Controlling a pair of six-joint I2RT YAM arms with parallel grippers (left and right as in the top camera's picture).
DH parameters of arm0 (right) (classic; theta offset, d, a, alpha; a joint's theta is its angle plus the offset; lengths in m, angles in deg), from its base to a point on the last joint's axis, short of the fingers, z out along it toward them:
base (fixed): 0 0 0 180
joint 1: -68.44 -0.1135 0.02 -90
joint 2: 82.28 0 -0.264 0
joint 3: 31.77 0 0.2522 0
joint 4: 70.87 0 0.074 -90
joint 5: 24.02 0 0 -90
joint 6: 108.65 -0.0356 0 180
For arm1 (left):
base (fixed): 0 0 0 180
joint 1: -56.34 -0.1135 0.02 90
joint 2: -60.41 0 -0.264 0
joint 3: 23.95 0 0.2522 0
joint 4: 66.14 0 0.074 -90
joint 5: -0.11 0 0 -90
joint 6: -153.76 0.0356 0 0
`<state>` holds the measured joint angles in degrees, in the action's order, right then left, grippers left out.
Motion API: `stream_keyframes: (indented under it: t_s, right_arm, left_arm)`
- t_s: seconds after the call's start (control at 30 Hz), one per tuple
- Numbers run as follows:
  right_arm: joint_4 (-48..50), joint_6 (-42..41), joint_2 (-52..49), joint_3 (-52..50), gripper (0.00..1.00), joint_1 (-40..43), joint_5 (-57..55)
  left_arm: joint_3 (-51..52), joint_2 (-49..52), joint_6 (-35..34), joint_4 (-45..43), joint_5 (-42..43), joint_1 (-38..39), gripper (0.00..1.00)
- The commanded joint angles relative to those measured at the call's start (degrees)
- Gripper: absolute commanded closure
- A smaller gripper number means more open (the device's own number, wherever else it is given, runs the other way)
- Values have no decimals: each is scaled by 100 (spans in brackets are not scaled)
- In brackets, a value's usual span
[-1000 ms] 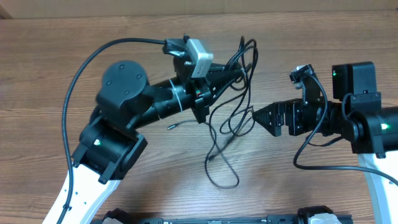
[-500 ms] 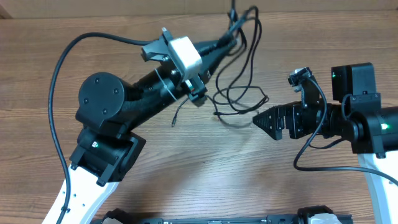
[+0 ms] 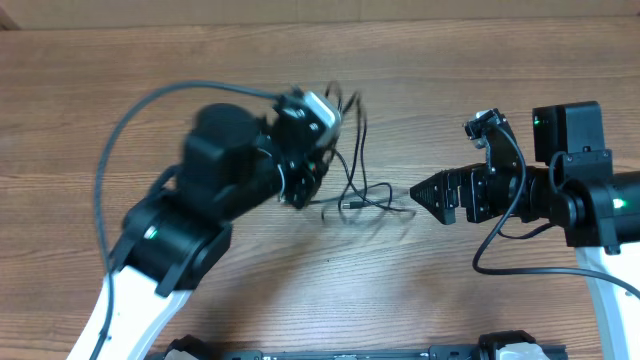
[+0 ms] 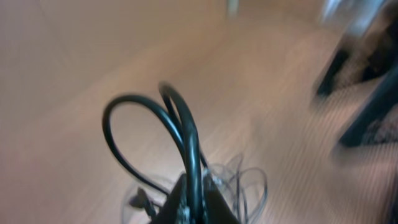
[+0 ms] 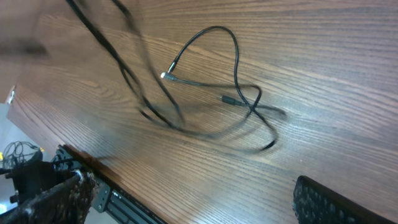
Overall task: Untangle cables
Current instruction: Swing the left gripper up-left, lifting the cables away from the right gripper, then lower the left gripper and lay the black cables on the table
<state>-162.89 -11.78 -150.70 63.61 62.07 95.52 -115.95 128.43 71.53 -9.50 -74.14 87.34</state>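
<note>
The black cable's parts still hang above the table, so my left gripper needs to move down toward the cable loops on the table and release the black cable.
The cables (image 3: 352,192) are thin black cords. Their lower loops trail on the wooden table, and strands rise to my left gripper (image 3: 340,100), which is blurred by motion. In the left wrist view my left gripper (image 4: 194,199) is shut on one black cord (image 4: 186,134) that arches up out of the jaws, with fainter loops hanging behind. My right gripper (image 3: 420,192) stands open just right of the loops and touches nothing. The right wrist view shows a cable loop (image 5: 236,68) lying on the table, a metal-tipped plug (image 5: 166,76) and blurred strands rising at the left.
The left arm's thick black fixed wire (image 3: 120,140) arcs over the left part of the table. The table's near edge with a black rail (image 5: 93,186) shows in the right wrist view. The table's far edge (image 3: 320,22) lies behind the cables.
My left gripper first carried the cables toward the far edge, then swung back nearer and to the left. The loops on the table were dragged and drew tighter. The right arm has stayed still.
</note>
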Motion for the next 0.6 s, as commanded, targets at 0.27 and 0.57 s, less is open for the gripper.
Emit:
stream_keyframes:
  t_s: [0.27, 0.57]
  right_arm:
    - [120, 2, -24, 9, 0, 0, -35]
    - [114, -105, -70, 9, 0, 0, -35]
  left_arm:
    - [-35, 1134, -225, 1569, -149, -28, 89]
    - [-37, 1130, -780, -114, -48, -28, 91]
